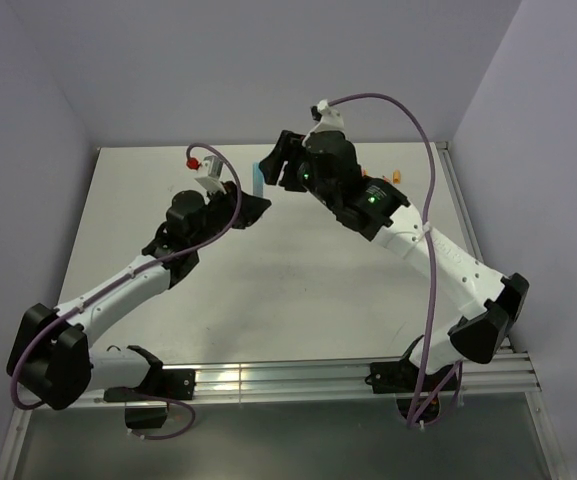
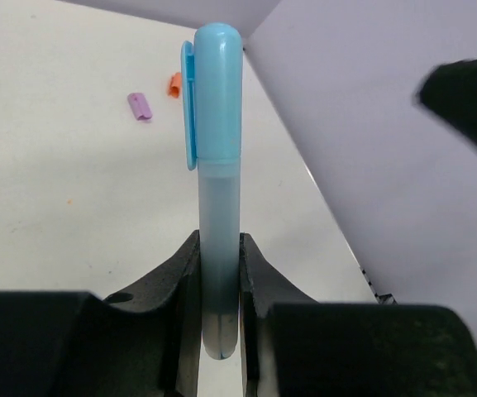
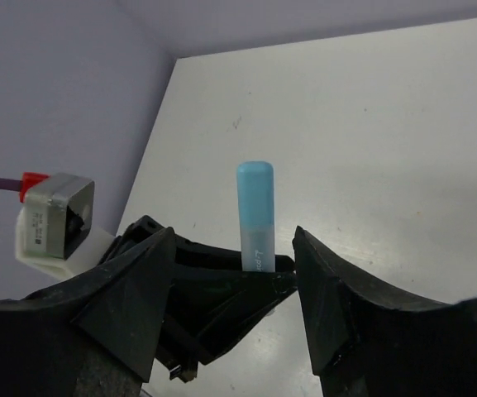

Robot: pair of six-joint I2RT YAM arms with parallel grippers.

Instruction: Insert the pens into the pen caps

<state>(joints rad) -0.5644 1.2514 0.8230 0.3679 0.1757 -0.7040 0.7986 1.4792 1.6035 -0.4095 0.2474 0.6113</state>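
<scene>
My left gripper should next move away from my right gripper, as the blue cap is on the pen. Then it should tilt the pen down onto the white table [image 1: 251, 236].
My left gripper [image 2: 219, 241] is shut on a pale blue translucent pen [image 2: 219, 198] and holds it upright above the table. A solid blue cap [image 2: 217, 91] with a clip sits on the pen's top end. In the top view the pen [image 1: 257, 178] stands between the two grippers. My right gripper [image 3: 234, 238] is open and empty. Its fingers stand apart on either side of the capped pen [image 3: 255, 217] without touching it. In the top view the right gripper [image 1: 280, 160] is just right of the pen. A purple cap [image 2: 140, 107] and an orange cap [image 2: 174, 84] lie on the table beyond.
The pale purple back wall and side walls close in the white table [image 1: 298, 290]. An orange cap [image 1: 395, 173] lies near the far right wall. A metal rail [image 1: 288, 380] runs along the near edge. The left wrist's camera block [image 3: 54, 223] shows in the right wrist view.
</scene>
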